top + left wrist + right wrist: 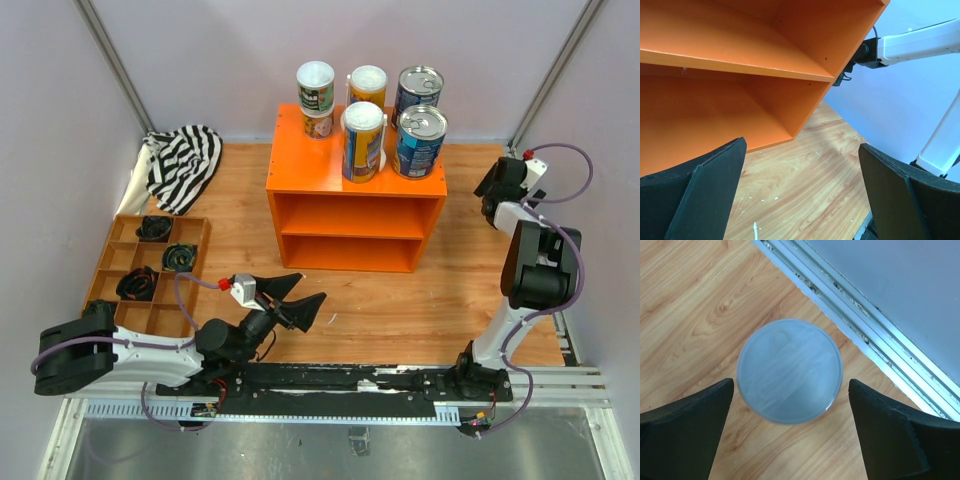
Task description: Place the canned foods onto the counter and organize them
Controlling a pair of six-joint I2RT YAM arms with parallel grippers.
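Note:
My right gripper is to go down a little over the can's pale round lid next. Then it should bring both fingers onto opposite sides of the can.
The orange counter [300,180] stands mid-table with several cans on its top: a small green-labelled can [315,86] stacked on another small one [318,123], a yellow can [368,85], a tall yellow-and-blue can [362,141] and two wide blue cans [419,93] [420,141]. In the right wrist view one more can with a pale round lid [790,371] stands on the wood. My right gripper [790,385] is open, a finger on either side of it and apart from it. My left gripper [312,288] is open and empty, high before the counter's shelf [735,67].
A brown compartment tray [195,240] with dark items sits at the left. A striped cloth [185,162] lies at the back left. A metal rail and the table's edge [865,330] run close beside the can. The purple walls close in on both sides.

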